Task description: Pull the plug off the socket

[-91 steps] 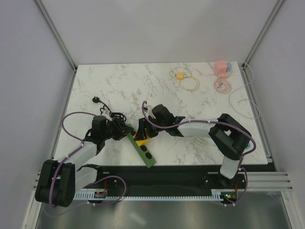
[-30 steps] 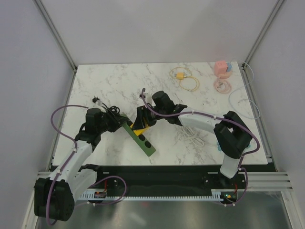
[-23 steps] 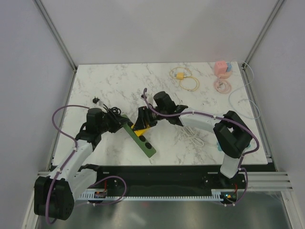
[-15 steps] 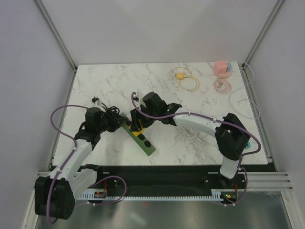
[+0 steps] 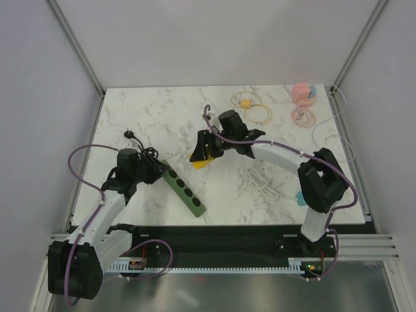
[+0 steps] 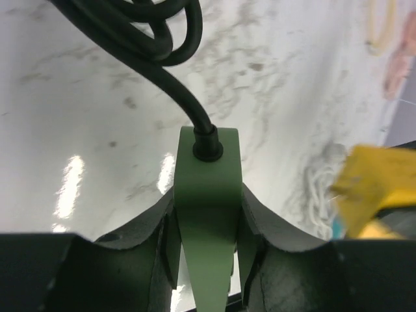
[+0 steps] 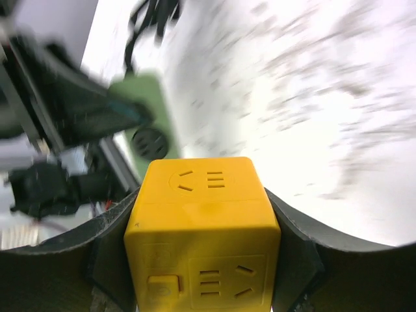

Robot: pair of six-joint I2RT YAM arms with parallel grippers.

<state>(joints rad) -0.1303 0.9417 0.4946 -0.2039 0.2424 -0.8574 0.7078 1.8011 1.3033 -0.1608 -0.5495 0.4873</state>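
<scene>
The right gripper moves outward and down to the bare marble beside the coiled yellow cable next to release the yellow cube plug, already off the green power strip (image 5: 183, 188).
The green power strip (image 5: 183, 188) is held up above the marble table at the front left, its black cord (image 5: 144, 155) coiled behind it. My left gripper (image 5: 151, 170) is shut on the strip's cord end, seen close in the left wrist view (image 6: 207, 214). My right gripper (image 5: 203, 155) is shut on the yellow cube plug (image 5: 201, 156) and holds it up and to the right of the strip, apart from it. The cube fills the right wrist view (image 7: 203, 227), with the strip blurred behind it (image 7: 146, 110). The cube also shows at the right edge of the left wrist view (image 6: 376, 192).
A white cable bundle (image 5: 259, 182) lies right of the strip. Yellow rings (image 5: 252, 107) and a pink object with a pink coil (image 5: 303, 101) sit at the back right. Table edges run along the front and left.
My right gripper has lifted the yellow cube plug off the green strip and carried it up and to the right. The strip has swung back toward the front left, held by my left gripper.
</scene>
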